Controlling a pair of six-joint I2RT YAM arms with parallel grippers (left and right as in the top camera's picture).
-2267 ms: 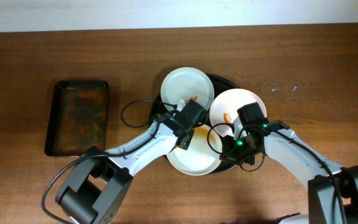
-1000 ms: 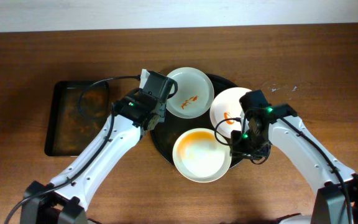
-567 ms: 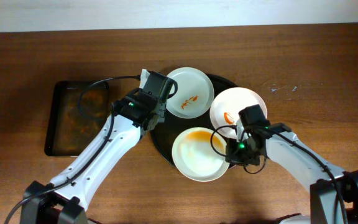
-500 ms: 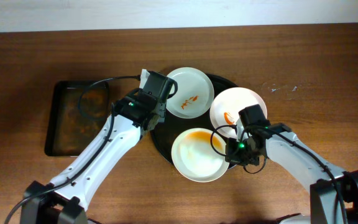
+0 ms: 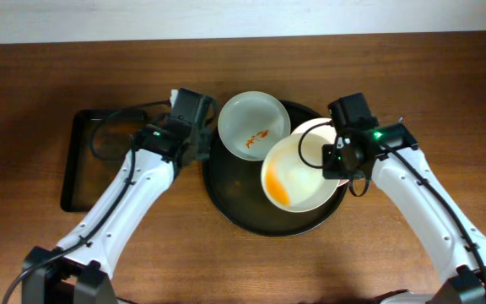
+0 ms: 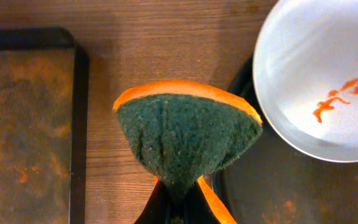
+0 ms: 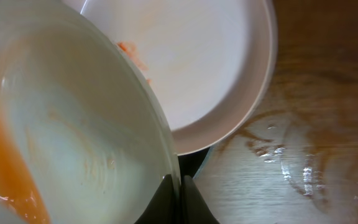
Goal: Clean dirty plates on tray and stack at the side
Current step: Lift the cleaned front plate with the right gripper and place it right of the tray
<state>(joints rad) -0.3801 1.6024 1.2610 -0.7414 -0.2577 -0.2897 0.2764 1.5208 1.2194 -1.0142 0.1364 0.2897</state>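
Note:
My right gripper needs to swing and tilt over the middle of the tray next, and then it should lower the plate onto open water-marked wood (image 7: 300, 158) beside the tray.
The round black tray (image 5: 243, 198) holds two white plates. My right gripper (image 5: 337, 160) is shut on the rim of one plate (image 5: 298, 176) with an orange smear and holds it tilted above the tray; the right wrist view shows that plate (image 7: 61, 143) pinched between my fingers (image 7: 180, 186). Under it lies a second plate (image 5: 327, 133), also seen in the right wrist view (image 7: 204, 68). A third plate (image 5: 253, 125) with red marks sits at the tray's back left, also in the left wrist view (image 6: 319, 74). My left gripper (image 5: 194, 145) is shut on a green and orange sponge (image 6: 185, 137) over the table, left of the tray.
A dark rectangular tray (image 5: 105, 159) with brownish residue lies at the left, also in the left wrist view (image 6: 23, 124). Water marks (image 7: 297, 162) spot the wood to the right of the round tray. Cables loop near my left arm.
My right gripper has lifted the front plate off the tray, tilted it and carried it back and to the right over the second plate. My left gripper rose and moved left with the sponge.

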